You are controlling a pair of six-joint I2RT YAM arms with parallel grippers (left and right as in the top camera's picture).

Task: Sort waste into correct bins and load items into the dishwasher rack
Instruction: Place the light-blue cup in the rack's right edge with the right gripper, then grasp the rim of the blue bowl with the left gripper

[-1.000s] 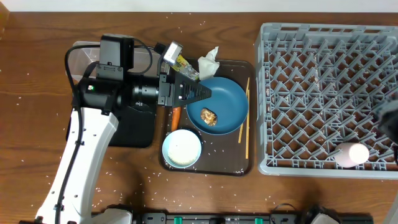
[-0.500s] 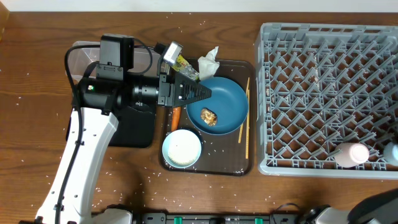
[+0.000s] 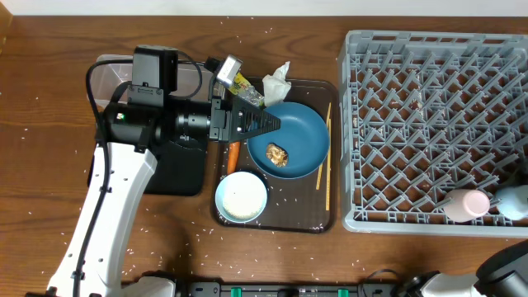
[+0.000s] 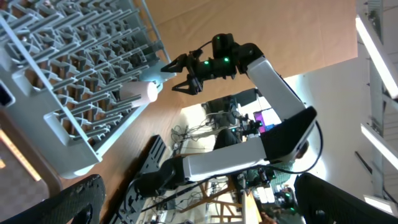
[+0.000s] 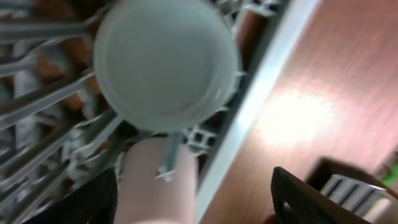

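I need to tilt my left gripper so its fingers point down, and then I will lower it onto the dark blue bowl-plate's rim (image 3: 251,152) by the carrot.
My left gripper (image 3: 268,124) (image 4: 205,208) is open and empty, held level over the left rim of the dark blue bowl-plate (image 3: 301,132), which holds the brown food lump (image 3: 277,155). The carrot (image 3: 234,153), white bowl (image 3: 242,196), chopsticks (image 3: 327,165), tissue (image 3: 278,82) and wrapper (image 3: 231,74) lie around it. The pink cup (image 3: 466,204) (image 5: 155,183) and light blue cup (image 3: 513,200) (image 5: 165,62) sit side by side in the dishwasher rack's (image 3: 429,124) front right corner. My right gripper (image 5: 199,202) (image 4: 180,78) is open, just off those cups.
The dishes rest on a dark brown serving tray (image 3: 305,219). The black tray-bin (image 3: 177,173) and the clear tub (image 3: 111,74) lie under my left arm. Rice grains are scattered on the wooden table. The right arm shows only at the overhead view's bottom right corner (image 3: 503,268).
The right arm has come down toward the front right corner of the rack. The light blue cup now stands free in the rack beside the pink cup. The left arm has not moved.
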